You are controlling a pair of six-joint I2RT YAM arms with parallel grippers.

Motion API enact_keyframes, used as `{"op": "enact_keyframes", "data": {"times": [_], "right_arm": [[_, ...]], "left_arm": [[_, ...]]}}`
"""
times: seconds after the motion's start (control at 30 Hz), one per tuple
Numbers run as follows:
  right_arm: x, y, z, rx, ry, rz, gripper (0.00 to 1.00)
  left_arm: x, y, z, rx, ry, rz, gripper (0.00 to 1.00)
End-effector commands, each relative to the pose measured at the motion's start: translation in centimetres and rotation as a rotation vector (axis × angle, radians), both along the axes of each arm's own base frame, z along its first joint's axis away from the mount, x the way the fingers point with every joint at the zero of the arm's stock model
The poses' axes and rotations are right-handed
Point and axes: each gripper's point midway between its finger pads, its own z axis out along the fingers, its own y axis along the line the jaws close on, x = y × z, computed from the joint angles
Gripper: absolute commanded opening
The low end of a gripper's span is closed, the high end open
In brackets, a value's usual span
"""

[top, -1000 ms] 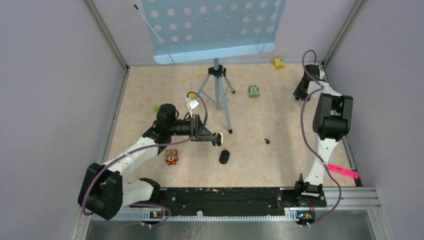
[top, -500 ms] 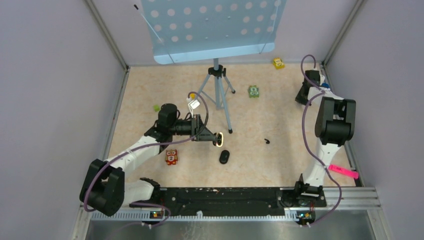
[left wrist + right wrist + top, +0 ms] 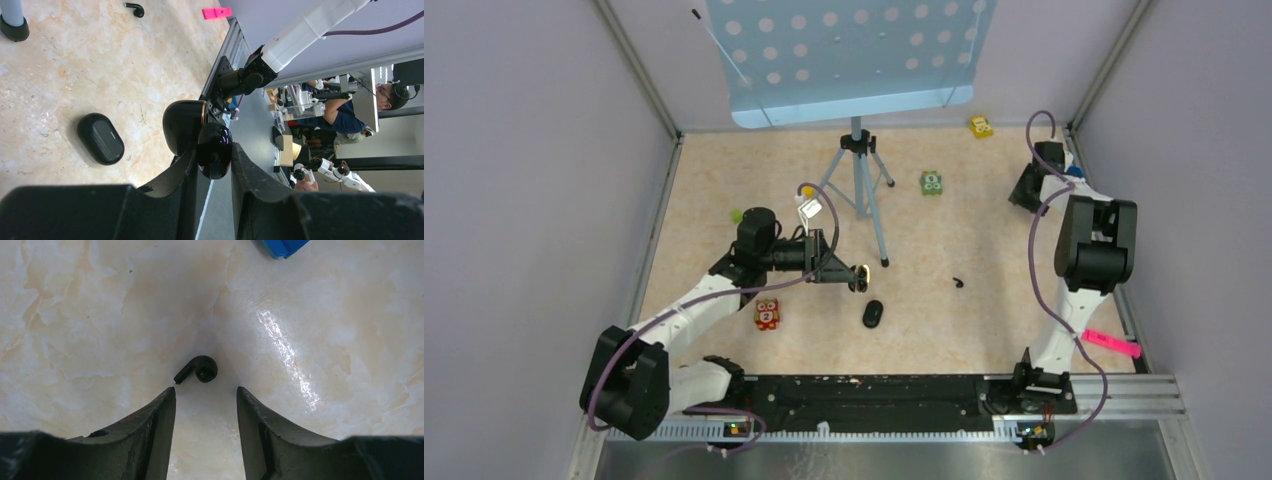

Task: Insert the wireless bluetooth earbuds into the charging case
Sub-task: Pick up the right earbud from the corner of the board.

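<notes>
To straddle the earbud's round head and close there, my right gripper should move outward first, since the earbud lies just outward of its open fingertips.
My left gripper (image 3: 857, 276) is shut on a glossy black hinged case (image 3: 214, 150), its lid (image 3: 182, 126) swung open, held above the table. A second closed black oval pod (image 3: 873, 313) lies on the table just below it and also shows in the left wrist view (image 3: 100, 138). One tiny black earbud (image 3: 959, 283) lies right of the pod and shows in the left wrist view (image 3: 135, 9). My right gripper (image 3: 1027, 188) is open at the far right corner. Another earbud (image 3: 198, 370) lies on the table just beyond its fingertips (image 3: 169, 396).
A tripod (image 3: 861, 190) carrying a blue perforated board stands mid-table. A green block (image 3: 932, 183), a yellow block (image 3: 981, 126), an orange owl block (image 3: 767, 314) and a pink marker (image 3: 1110, 342) lie around. A blue toy (image 3: 282, 246) sits near the right gripper.
The right arm's elbow has shifted slightly right and its gripper has settled at the far right corner. The left gripper still holds the case in about the same place.
</notes>
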Motion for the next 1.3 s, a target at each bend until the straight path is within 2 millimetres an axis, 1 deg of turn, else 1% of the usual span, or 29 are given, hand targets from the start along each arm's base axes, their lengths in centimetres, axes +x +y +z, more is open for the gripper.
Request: {"op": "enact_keyframes", "data": {"times": [0.0,0.17,0.27,0.4,0.5,0.7,0.83,0.87,0.9,1.03,1.13,1.2,1.27], "right_arm": [[0.1,-0.5,1.9,0.011,-0.023,-0.047,0.47],[1.4,-0.4,1.9,0.042,-0.028,-0.074,0.47],[2.0,-0.5,1.5,0.055,-0.020,-0.087,0.46],[2.1,-0.7,0.6,0.050,-0.002,-0.099,0.40],[2.0,-1.1,0.3,0.028,0.015,-0.108,0.38],[1.7,-2.0,0.0,-0.024,0.036,-0.118,0.35],[1.9,-2.1,-0.3,-0.031,0.051,-0.110,0.29],[1.8,-2.0,-0.3,-0.027,0.050,-0.108,0.28],[1.9,-1.9,-0.2,-0.024,0.043,-0.106,0.24],[2.3,-1.4,-0.4,-0.002,0.026,-0.085,0.22],[2.4,-1.0,-0.2,0.016,0.020,-0.062,0.15],[2.4,-0.5,0.4,0.033,-0.006,-0.043,0.12],[2.5,0.6,1.4,0.071,-0.056,0.006,0.12]], "left_arm": [[-0.1,0.0,0.7,-0.018,-0.050,-0.012,0.00],[0.2,-0.2,0.8,-0.026,-0.048,-0.014,0.00],[0.4,-0.4,1.1,-0.045,-0.047,-0.021,0.00],[0.6,-0.5,0.9,-0.043,-0.036,-0.029,0.00],[0.5,-0.5,0.6,-0.040,-0.034,-0.033,0.00],[0.4,-0.5,0.3,-0.036,-0.028,-0.035,0.00],[0.4,-0.5,0.2,-0.032,-0.027,-0.033,0.00],[0.5,-0.5,0.2,-0.032,-0.027,-0.033,0.00],[0.5,-0.5,0.2,-0.031,-0.025,-0.031,0.00],[0.5,-0.5,0.2,-0.032,-0.024,-0.033,0.00],[0.5,-0.5,0.1,-0.027,-0.023,-0.032,0.00],[0.5,-0.5,0.0,-0.025,-0.021,-0.031,0.00],[0.5,-0.5,-0.1,-0.024,-0.016,-0.031,0.00]]}}
